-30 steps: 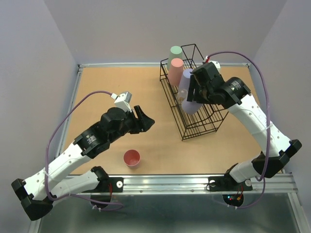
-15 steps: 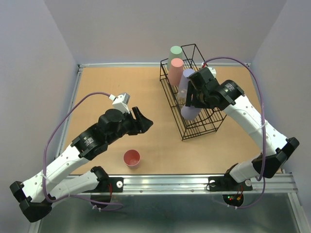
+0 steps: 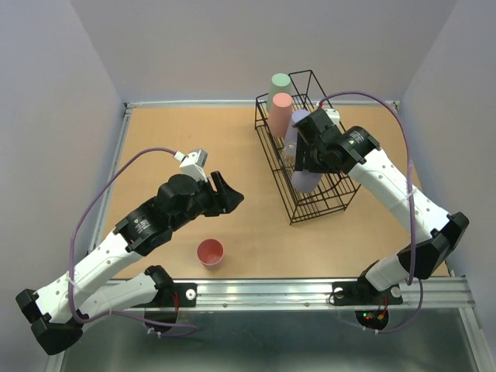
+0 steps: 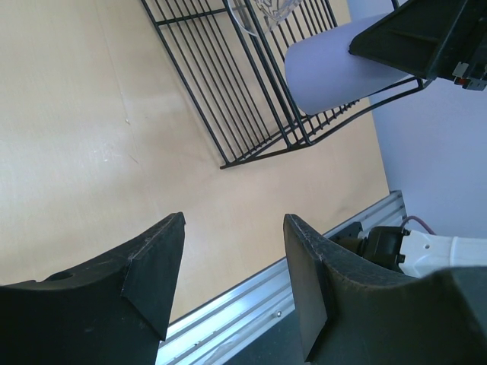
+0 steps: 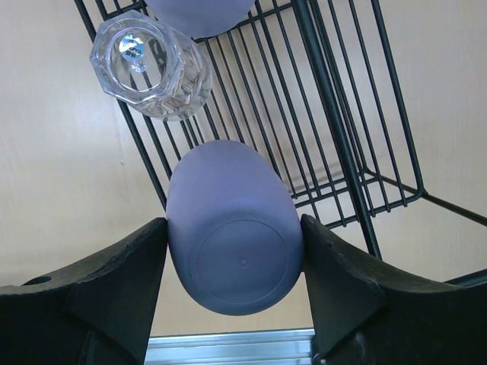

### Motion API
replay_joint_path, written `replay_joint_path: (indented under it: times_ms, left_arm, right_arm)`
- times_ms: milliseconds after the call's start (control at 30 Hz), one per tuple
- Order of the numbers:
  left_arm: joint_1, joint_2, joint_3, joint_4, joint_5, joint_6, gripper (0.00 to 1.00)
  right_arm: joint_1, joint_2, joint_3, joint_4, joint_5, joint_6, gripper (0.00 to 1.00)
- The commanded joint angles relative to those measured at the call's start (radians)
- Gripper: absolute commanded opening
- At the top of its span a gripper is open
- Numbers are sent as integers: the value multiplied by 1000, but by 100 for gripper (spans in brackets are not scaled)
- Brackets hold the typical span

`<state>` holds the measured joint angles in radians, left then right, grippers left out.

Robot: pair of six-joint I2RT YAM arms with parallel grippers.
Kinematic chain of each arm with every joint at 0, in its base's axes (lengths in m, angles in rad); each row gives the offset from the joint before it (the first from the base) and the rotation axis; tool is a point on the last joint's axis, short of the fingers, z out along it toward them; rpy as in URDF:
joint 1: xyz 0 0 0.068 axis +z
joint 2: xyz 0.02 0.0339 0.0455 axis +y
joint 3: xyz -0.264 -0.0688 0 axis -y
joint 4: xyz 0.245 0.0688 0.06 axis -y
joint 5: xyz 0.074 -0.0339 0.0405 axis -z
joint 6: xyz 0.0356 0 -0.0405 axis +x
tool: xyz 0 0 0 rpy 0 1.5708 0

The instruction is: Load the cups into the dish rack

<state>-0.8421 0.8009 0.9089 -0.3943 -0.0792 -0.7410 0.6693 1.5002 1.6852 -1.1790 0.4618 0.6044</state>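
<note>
My right gripper goes down next, sets the second lavender cup onto the rack wires beside the clear cup and releases it, since that part stands empty.
The black wire dish rack (image 3: 324,198) stands at the back right of the table. In it stand a pale green cup (image 3: 280,83), a salmon-red cup (image 3: 279,113), a lavender cup (image 3: 297,126) and a small clear cup (image 5: 150,65). My right gripper (image 3: 305,161) is shut on a second lavender cup (image 5: 232,255) and holds it bottom-up over the rack's wires (image 5: 335,152), just in front of the clear cup. A second salmon-red cup (image 3: 210,252) stands mouth up on the table near the front. My left gripper (image 3: 229,194) is open and empty, above the table behind that cup.
The table's raised metal rail (image 3: 325,291) runs along the near edge, and walls close in the back and both sides. The left wrist view shows the rack's near corner (image 4: 228,161) and the held lavender cup (image 4: 335,72) beyond bare board.
My right gripper has carried the lavender cup a little lower into the rack. The left arm has shifted slightly.
</note>
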Motion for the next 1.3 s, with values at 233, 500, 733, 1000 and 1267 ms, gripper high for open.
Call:
replay_joint_path:
  times_ms: [233, 500, 733, 1000, 1267]
  left_arm:
    - [11, -12, -18, 9, -7, 12, 64]
    - [12, -19, -22, 8, -8, 5, 65]
    - [14, -19, -19, 6, -8, -1, 64]
    - [14, -16, -22, 2, -8, -14, 64]
    - [14, -12, -15, -1, -10, -26, 64]
  right_arm:
    - [16, 18, -11, 10, 26, -17, 1]
    - [38, 6, -58, 21, 12, -2, 0]
    - [46, 2, -71, 19, 8, 5, 40]
    - [49, -6, -55, 22, 0, -6, 81]
    - [50, -17, -18, 22, -3, -17, 94]
